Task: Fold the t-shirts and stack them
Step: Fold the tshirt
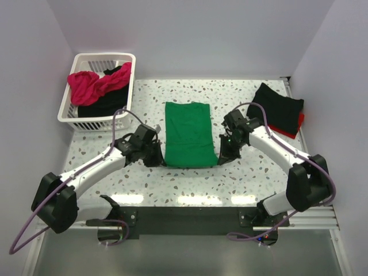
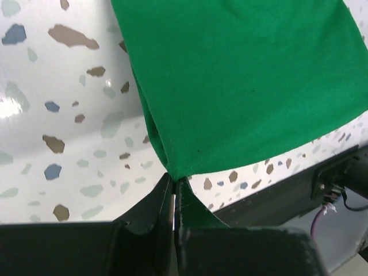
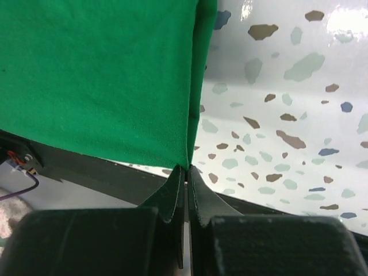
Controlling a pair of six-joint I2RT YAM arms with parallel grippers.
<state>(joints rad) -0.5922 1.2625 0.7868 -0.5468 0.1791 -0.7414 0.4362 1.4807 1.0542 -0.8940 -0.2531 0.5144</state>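
My left gripper carries the t-shirt's near corner outward over the t-shirt next and releases it at the far corner by the basket, as the t-shirt lies long.
A bright green t-shirt (image 1: pixel 187 133) lies folded into a long strip in the middle of the speckled table. My left gripper (image 1: pixel 161 158) is shut on its near left corner, where the green cloth (image 2: pixel 241 86) runs into the pinched fingertips (image 2: pixel 174 179). My right gripper (image 1: pixel 221 156) is shut on the near right corner, with the green fabric (image 3: pixel 98 75) hanging from its closed tips (image 3: pixel 187 168). A black t-shirt (image 1: pixel 279 107) lies folded on a red one (image 1: pixel 299 122) at the far right. More shirts, pink (image 1: pixel 87 86) and black (image 1: pixel 103 104), sit in the basket.
A white slatted basket (image 1: pixel 77 117) stands at the far left corner of the table. White walls close in the back and both sides. The black mounting rail (image 1: pixel 190 221) with the arm bases runs along the near edge.
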